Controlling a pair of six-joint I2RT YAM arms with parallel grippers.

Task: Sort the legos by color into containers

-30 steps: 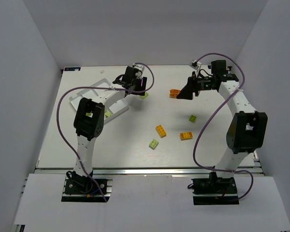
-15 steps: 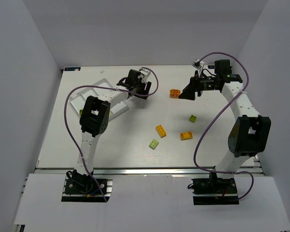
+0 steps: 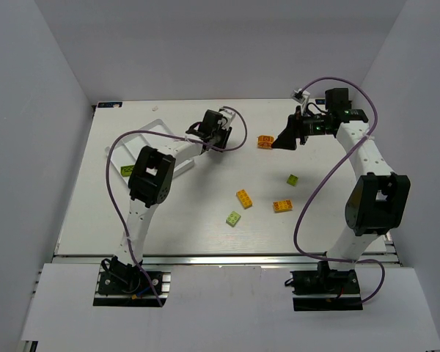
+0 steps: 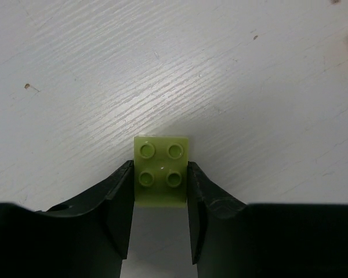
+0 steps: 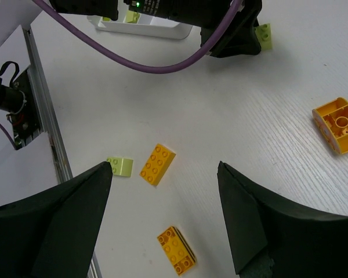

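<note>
My left gripper will go up and swing to the left in the top view, and it will release over the tray's middle container (image 3: pixel 138 145), because the tray holds green legos.
A lime green lego (image 4: pixel 161 171) lies on the white table with my left gripper (image 4: pixel 160 175) shut on it, one finger against each side. In the top view the left gripper (image 3: pixel 217 139) sits just right of the white tray (image 3: pixel 116 149), whose containers hold a green lego (image 3: pixel 127 170). My right gripper (image 5: pixel 164 168) stands open and empty above the table. It (image 3: pixel 283 140) hovers beside an orange lego (image 3: pixel 265 141). Loose legos lie mid-table: orange (image 3: pixel 244 199), orange (image 3: pixel 282 206), lime (image 3: pixel 234 218) and darker green (image 3: pixel 292 180).
The purple cable of the left arm (image 3: pixel 110 183) loops over the table's left side. White walls close in the back and sides. The metal rail (image 3: pixel 220 258) marks the near edge.
My left gripper has shifted right over the lime lego beside the tray and closed on it. The right gripper stayed open and barely moved.
</note>
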